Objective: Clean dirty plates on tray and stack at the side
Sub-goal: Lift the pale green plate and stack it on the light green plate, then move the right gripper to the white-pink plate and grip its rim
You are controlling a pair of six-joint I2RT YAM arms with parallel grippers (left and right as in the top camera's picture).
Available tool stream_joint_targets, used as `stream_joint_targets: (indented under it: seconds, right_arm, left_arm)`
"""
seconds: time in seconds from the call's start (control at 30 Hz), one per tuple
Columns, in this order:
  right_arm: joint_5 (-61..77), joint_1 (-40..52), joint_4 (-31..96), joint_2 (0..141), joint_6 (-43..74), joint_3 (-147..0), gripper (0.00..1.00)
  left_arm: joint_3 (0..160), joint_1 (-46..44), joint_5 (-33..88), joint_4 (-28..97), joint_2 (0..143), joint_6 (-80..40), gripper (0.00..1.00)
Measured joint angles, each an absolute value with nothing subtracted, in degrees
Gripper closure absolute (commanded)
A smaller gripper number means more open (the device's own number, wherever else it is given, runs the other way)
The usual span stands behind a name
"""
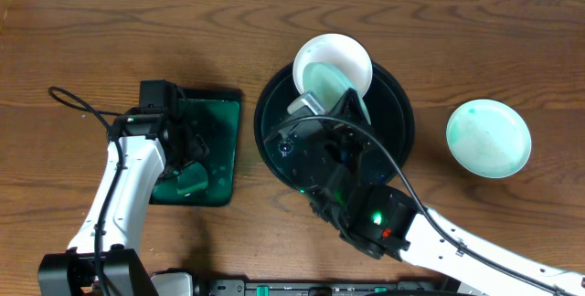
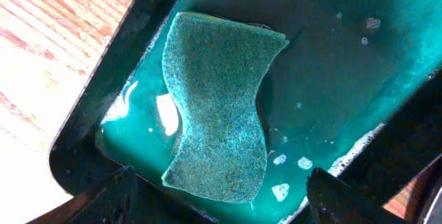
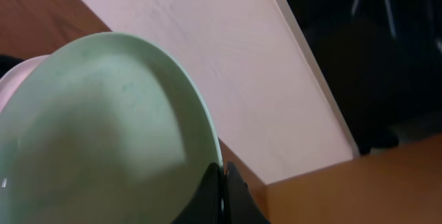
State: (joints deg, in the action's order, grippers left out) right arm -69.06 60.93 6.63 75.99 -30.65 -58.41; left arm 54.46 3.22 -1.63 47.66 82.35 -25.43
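Note:
My right gripper moves to the right in the overhead view next and lowers its plate onto the third plate (image 1: 489,138), since that lies flat beside the tray.
The black tray (image 1: 402,122) sits mid-table. A clean white plate (image 1: 340,54) lies on its far rim and also shows at the left edge of the right wrist view (image 3: 17,75). My right gripper (image 1: 349,106) is shut on the rim of a teal-smeared plate (image 1: 327,86) and holds it tilted above the tray; the jaws (image 3: 222,182) pinch that plate's edge (image 3: 103,134). A third teal-smeared plate (image 1: 488,138) lies on the bare wood at the right. My left gripper (image 1: 183,163) hangs open and empty over a green sponge (image 2: 217,106).
The sponge (image 1: 192,183) lies in teal soapy water in a small rectangular dark-green tray (image 1: 224,113), whose dark rim also shows in the left wrist view (image 2: 103,79), left of the black tray. My right arm crosses the front of the black tray.

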Motion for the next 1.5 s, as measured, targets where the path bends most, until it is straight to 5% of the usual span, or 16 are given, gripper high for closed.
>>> stream_joint_targets:
  seconds: [0.2,0.37,0.73,0.97,1.13,1.23,1.27,1.5]
  right_arm:
    - [-65.2,55.3,13.6,76.0,-19.9,-58.5,0.99]
    - [-45.5,43.8,24.2,76.0,-4.4,-58.4,0.99]
    - [10.3,0.0,31.5,74.4,16.1,-58.4,0.99]
    - [10.9,-22.6,41.1,74.8,17.9,-58.4,0.99]
    - [6.3,-30.2,45.5,77.2,20.1,-58.4,0.99]
    - [2.7,-31.7,45.0,78.4,22.0,-58.4,0.6]
    - [1.8,-31.7,44.4,78.6,22.7,-58.4,0.55]
    - [13.6,-27.2,33.7,78.5,17.6,-58.4,0.47]
  left_arm:
    - [54.5,3.2,-1.7,47.7,82.3,-25.4,0.21]
    - [54.5,3.2,-1.6,47.6,82.3,-25.4,0.21]
    - [54.5,3.2,-1.6,47.6,82.3,-25.4,0.21]
    - [54.5,3.2,-1.6,47.7,82.3,-25.4,0.21]
    - [54.5,3.2,-1.6,47.7,82.3,-25.4,0.21]
    - [54.4,3.2,-1.6,47.6,82.3,-25.4,0.21]
    - [54.5,3.2,-1.6,47.7,82.3,-25.4,0.21]
    - [54.5,3.2,-1.6,47.7,82.3,-25.4,0.21]
